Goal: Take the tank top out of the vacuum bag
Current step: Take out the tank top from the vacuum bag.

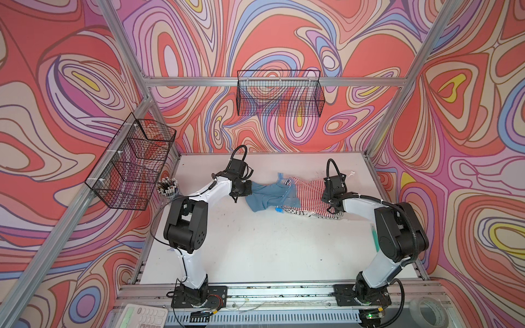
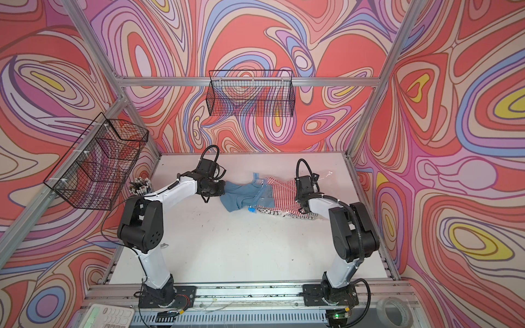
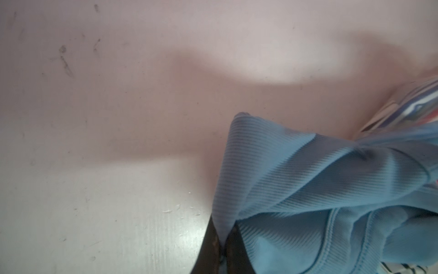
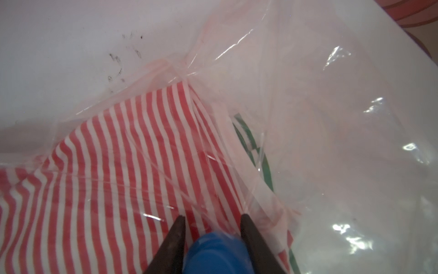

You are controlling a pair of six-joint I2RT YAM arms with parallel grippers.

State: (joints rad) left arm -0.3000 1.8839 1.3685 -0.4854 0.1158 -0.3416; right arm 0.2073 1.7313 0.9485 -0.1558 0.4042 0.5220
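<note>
My left gripper is to pull away from the bag (image 1: 309, 186) toward the cup of pens next and let go on the bare tabletop, because the top's other end is under plastic.
A light-blue ribbed tank top (image 1: 260, 196) (image 2: 237, 197) (image 3: 308, 178) lies stretched across the mouth of the clear vacuum bag (image 1: 309, 186) (image 4: 331, 118). Its left part is outside, and its right end lies under the plastic past the light-blue zip strip (image 1: 284, 196). My left gripper (image 1: 248, 188) (image 2: 223, 190) (image 3: 224, 239) is shut on the top's left edge. My right gripper (image 1: 329, 203) (image 2: 302, 203) (image 4: 212, 216) sits on the bag's right part, jaws closed round the round blue valve cap (image 4: 213, 251). A red-and-white striped garment (image 4: 118, 178) fills the bag.
A black-and-white striped cloth (image 1: 295, 211) lies at the bag's near edge beside the blue slider (image 1: 279, 210). A cup of pens (image 1: 167, 187) stands at the table's left edge. Wire baskets (image 1: 279, 93) (image 1: 133, 164) hang on the frame. A tape roll (image 1: 429, 312) and keypad (image 1: 142, 316) lie in front.
</note>
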